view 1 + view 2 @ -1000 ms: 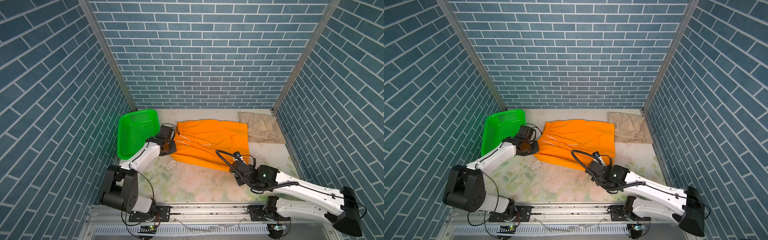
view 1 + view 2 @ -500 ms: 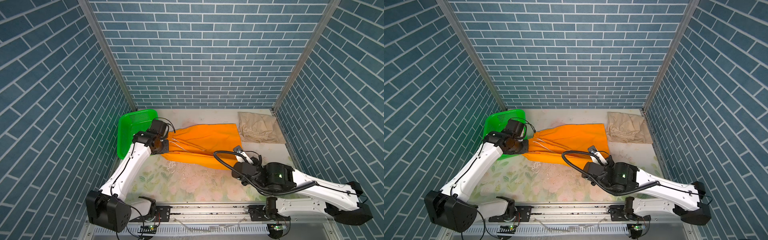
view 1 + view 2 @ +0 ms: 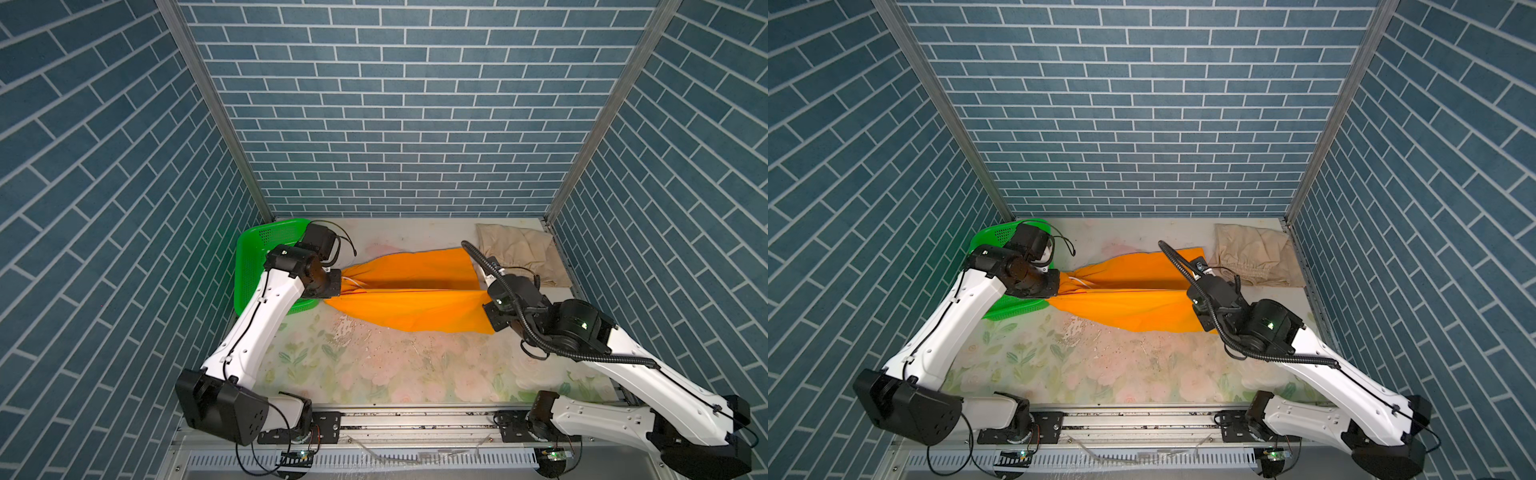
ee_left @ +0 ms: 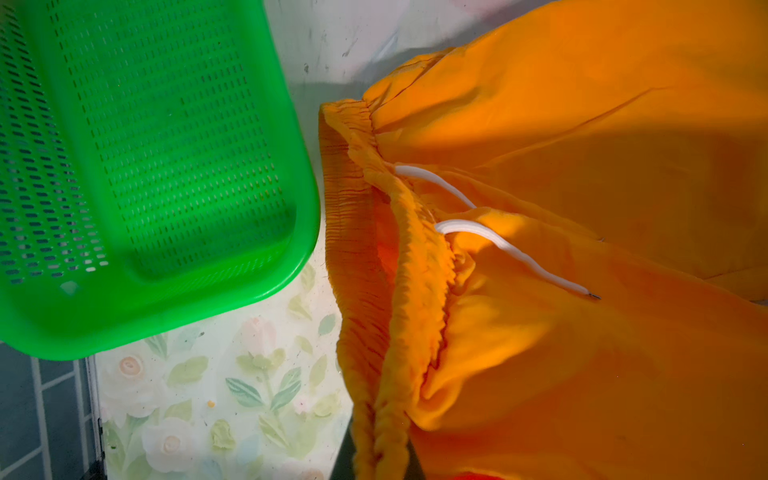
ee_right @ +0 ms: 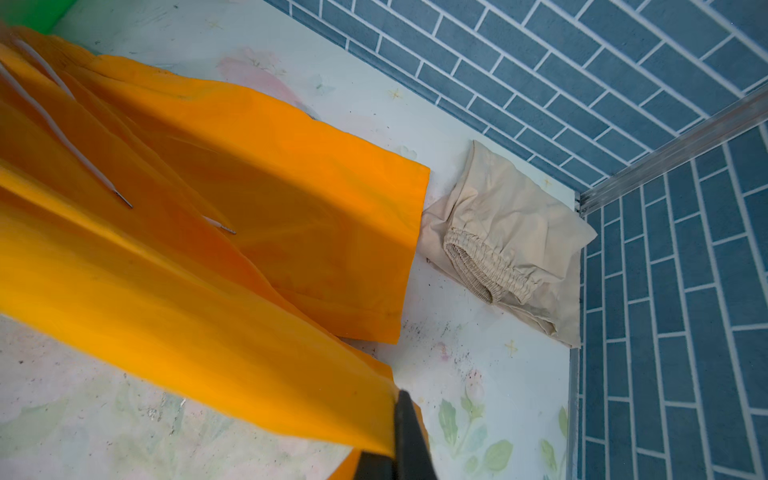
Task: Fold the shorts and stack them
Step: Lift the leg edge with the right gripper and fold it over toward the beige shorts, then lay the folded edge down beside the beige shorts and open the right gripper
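Note:
I should carry the leg hem outward with my right gripper, down onto the far leg's outer corner [image 3: 465,255] [image 5: 417,179], and release it, as that corner lies flat, outward of and below the gripper.
The bright orange shorts [image 3: 407,291] [image 3: 1129,299] hang stretched between my two grippers above the table, folded along a lengthwise crease. My left gripper [image 3: 338,286] [image 3: 1057,284] is shut on their gathered waistband [image 4: 399,332], where two white drawstrings [image 4: 515,253] dangle. My right gripper [image 3: 488,309] [image 3: 1200,316] is shut on the leg hem; one black finger [image 5: 405,419] shows against the orange cloth [image 5: 208,249]. The pale beige shorts [image 3: 519,253] [image 3: 1254,257] [image 5: 507,241] lie folded in the back right corner.
A green perforated basket [image 3: 249,266] [image 3: 1013,307] [image 4: 145,166] sits at the back left, partly under my left arm. Blue brick walls close three sides. The flowered table top [image 3: 374,365] lies bare in front of the shorts.
Both arms have risen, lifting the near half of the orange shorts off the table. The cloth, flat and wide before, is now gathered and pulled taut between the grippers.

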Available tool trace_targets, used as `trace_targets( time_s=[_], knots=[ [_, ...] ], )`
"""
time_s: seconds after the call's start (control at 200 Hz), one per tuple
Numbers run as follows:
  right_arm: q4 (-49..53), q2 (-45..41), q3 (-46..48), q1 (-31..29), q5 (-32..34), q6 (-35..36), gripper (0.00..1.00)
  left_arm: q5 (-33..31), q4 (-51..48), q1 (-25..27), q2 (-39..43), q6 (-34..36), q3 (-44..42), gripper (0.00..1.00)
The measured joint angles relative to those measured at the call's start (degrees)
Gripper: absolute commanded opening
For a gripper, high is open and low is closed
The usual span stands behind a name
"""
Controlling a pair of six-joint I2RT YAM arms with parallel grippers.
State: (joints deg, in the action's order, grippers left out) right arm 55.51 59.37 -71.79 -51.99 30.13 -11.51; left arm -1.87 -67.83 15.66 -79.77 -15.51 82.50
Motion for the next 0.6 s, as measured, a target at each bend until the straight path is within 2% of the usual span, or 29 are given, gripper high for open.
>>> trace_targets(
  time_s=[0.14, 0.29, 0.445, 0.6],
  knots=[
    [-3.63, 8.07, -2.58, 11.8, -11.87, 7.17, 0.0, -0.52, -1.01, -1.68, -7.21, 1.46, 5.84, 0.07],
    [-6.1, 19.89, -7.96, 20.65, -22.16, 13.25, 0.0, -1.55, -2.64, -3.41, -15.82, 2.62, 11.85, 0.07],
    [-6.88, 30.82, -15.04, 26.95, -29.33, 18.1, 0.0, -2.1, -5.2, -3.76, -26.18, 3.45, 20.15, 0.07],
    [-7.37, 40.87, -21.24, 30.53, -34.27, 21.66, 0.0, -3.8, -8.11, -3.96, -35.89, 3.8, 29.73, 0.07]
  ],
)
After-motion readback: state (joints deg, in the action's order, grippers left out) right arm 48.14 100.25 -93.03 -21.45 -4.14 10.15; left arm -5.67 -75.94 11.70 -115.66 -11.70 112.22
